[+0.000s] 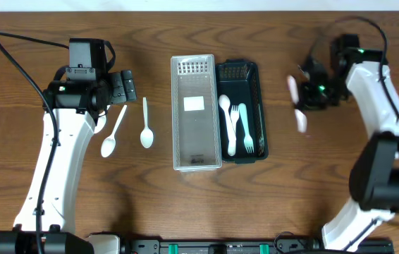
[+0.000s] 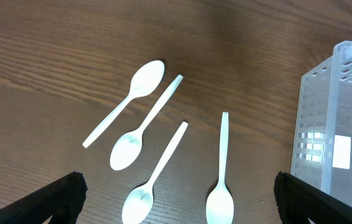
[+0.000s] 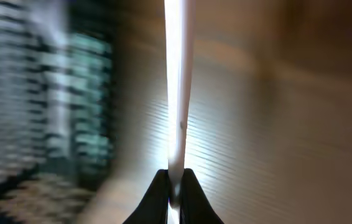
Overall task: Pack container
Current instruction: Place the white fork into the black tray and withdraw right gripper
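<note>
I will move my right gripper to the left in the overhead view, over the dark green container. I will release the white utensil (image 1: 298, 113) there, because cutlery is already inside.
A clear plastic container (image 1: 196, 152) and a dark green container (image 1: 258, 85) stand side by side at the table's middle. The green one holds a white spoon (image 1: 225, 106), a fork (image 1: 232, 130) and another utensil (image 1: 245, 130). Several white spoons lie left of the clear container (image 2: 331, 149); four show in the left wrist view, and three in the overhead view (image 1: 146, 125) (image 1: 113, 132), one of them partly hidden by the left arm. My left gripper (image 1: 124, 86) (image 2: 179, 202) is open and empty above them. My right gripper (image 1: 307, 97) (image 3: 175, 186) is shut on a white utensil (image 3: 176, 87) (image 1: 298, 113), right of the green container; the view is blurred.
The wooden table (image 1: 326, 176) carries only the containers and cutlery. The left arm's body (image 1: 62, 148) covers some of the spoons in the overhead view. Cables run at the back left (image 1: 23, 56) and back right (image 1: 358, 25).
</note>
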Controlling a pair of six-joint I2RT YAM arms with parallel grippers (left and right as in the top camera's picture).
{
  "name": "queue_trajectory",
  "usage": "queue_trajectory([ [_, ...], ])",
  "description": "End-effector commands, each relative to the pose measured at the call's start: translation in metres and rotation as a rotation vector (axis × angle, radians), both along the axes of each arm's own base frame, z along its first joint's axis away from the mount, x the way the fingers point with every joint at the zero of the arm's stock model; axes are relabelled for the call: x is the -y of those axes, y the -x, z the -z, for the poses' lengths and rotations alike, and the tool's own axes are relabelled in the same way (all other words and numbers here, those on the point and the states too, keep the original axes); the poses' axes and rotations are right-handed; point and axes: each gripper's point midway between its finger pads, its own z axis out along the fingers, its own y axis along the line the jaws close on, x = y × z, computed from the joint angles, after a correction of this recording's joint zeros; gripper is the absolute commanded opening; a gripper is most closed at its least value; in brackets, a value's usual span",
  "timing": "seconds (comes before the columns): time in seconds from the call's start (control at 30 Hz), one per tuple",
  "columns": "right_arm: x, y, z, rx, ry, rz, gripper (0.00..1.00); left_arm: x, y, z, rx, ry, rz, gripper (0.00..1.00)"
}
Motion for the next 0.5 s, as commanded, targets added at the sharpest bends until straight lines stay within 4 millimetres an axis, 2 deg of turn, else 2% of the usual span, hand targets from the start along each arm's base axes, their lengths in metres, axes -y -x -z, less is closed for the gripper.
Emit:
queue_trajectory([
  [0.0, -0.070, 0.002, -0.059, 0.099, -0.211, -0.012, 0.01, -0.004, -0.004, -0.004, 0.008, -0.014, -0.004, 0.98],
  [0.1, -0.104, 0.002, -0.074, 0.153, -0.211, -0.042, 0.01, -0.004, -0.004, -0.004, 0.008, -0.014, -0.004, 0.98],
  [0.17, -0.116, 0.004, -0.068, 0.145, -0.157, -0.015, 0.01, -0.004, -0.004, -0.004, 0.008, -0.014, -0.004, 0.98],
  [0.4, -0.130, 0.008, -0.008, 0.084, 0.136, 0.083, 0.02, -0.004, -0.004, -0.004, 0.008, -0.014, -0.004, 0.98],
  [0.47, -0.138, 0.006, 0.007, 0.079, 0.162, 0.064, 0.11, -0.004, -0.004, -0.004, 0.008, -0.014, -0.004, 0.98],
])
